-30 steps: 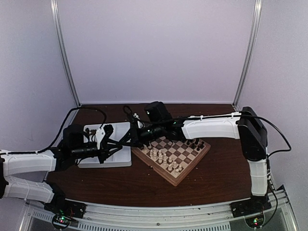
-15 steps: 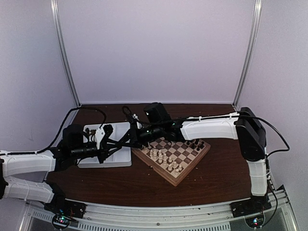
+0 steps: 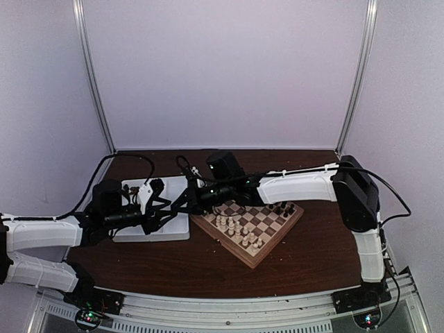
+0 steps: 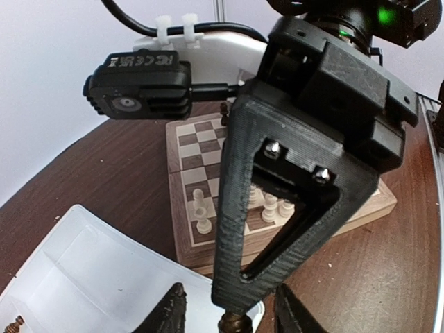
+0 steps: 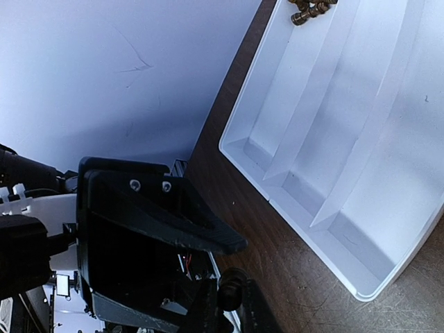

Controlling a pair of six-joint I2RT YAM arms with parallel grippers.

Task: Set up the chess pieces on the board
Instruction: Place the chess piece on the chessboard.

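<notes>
My right gripper holds a piece that matches the color of the board's dark pieces. It should next swing to the right in the top view, tip downward and lower to release the piece beside them.
The two grippers meet above the gap between the white tray [image 3: 173,233] and the board [image 3: 277,242]. A dark brown chess piece [image 5: 232,286] sits pinched between my right gripper's [image 5: 232,306] shut fingers. In the left wrist view its top [image 4: 238,323] pokes out below the right gripper's black finger [image 4: 239,201]. My left gripper [image 4: 232,316] stands open, its fingertips [image 4: 173,312] on either side of the piece and apart from it. A few dark pieces [image 3: 281,208] stand on the board's far right corner.
Cream-white figures [image 3: 236,227] fill the board's near-left rows. The tray [image 5: 361,139] has long dividers, with several brown pieces [image 5: 309,8] at one end and one more [image 4: 14,324] showing in the left wrist view. Bare brown tabletop [image 3: 208,267] lies in front.
My left gripper has opened off the chess piece while the right gripper has closed on it. My right arm has shifted slightly left.
</notes>
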